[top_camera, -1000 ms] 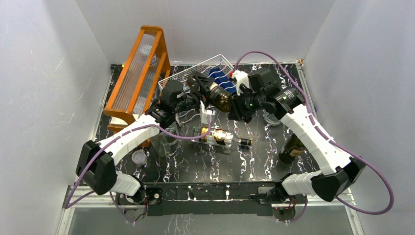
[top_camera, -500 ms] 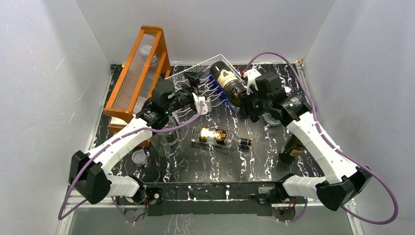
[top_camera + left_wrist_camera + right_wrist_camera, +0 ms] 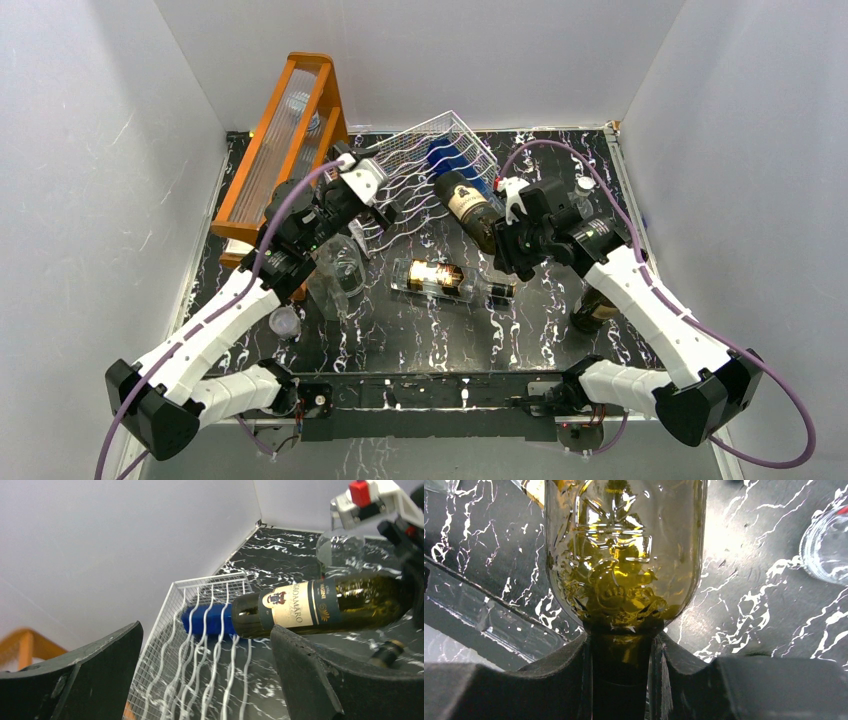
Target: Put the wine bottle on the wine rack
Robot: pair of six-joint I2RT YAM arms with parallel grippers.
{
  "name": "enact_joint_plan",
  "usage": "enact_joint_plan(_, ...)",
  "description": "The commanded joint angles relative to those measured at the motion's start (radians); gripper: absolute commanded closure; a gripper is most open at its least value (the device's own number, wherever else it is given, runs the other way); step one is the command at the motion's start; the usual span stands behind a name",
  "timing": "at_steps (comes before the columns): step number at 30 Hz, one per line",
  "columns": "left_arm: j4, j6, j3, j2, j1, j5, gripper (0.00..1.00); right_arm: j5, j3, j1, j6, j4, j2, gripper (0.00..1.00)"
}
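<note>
I should next move my right gripper down and outward, left in the top view, and release the bottle in the rack [image 3: 418, 180] beside the blue object, where there is free space.
The wine bottle [image 3: 468, 207] is dark green with a cream and blue label and hangs tilted. My right gripper [image 3: 503, 238] is shut on its neck. In the right wrist view the neck [image 3: 621, 670] sits clamped between both fingers under the bottle's shoulder. The base points at the white wire wine rack [image 3: 410, 175] and reaches its right end beside a blue object [image 3: 207, 620]. I cannot tell whether it rests on the wires. My left gripper [image 3: 378, 205] stands open at the rack's left side. Between its fingers are only the rack [image 3: 200, 650] and the bottle [image 3: 320, 605] further off.
A tall orange wooden frame [image 3: 285, 150] stands left of the rack. A clear bottle with a gold and black label [image 3: 450, 280] lies mid-table. A dark bottle [image 3: 598, 300] stands at the right. Clear glasses [image 3: 335, 270] and a small cup [image 3: 285, 322] sit near the left arm.
My left arm has pulled back to the left, away from the bottle, its gripper staying open. My right arm has swung the bottle round and lowered it, base toward the rack's right end.
</note>
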Motion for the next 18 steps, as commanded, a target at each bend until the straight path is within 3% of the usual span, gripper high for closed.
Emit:
enact_joint_plan(1,-0.218,-0.243,0.130,-0.032,0.003,-0.095,0.02,-0.026,-0.018,0.003,0.042,0.111,-0.064,1.00)
enact_joint_plan(5,-0.272,-0.310,0.135,-0.066,0.003,-0.139,0.02,-0.022,-0.057,0.001,0.057,0.125,-0.054,1.00)
enact_joint_plan(18,-0.349,-0.353,0.115,-0.108,0.003,-0.043,0.02,-0.043,-0.118,0.001,0.016,0.241,0.056,1.00)
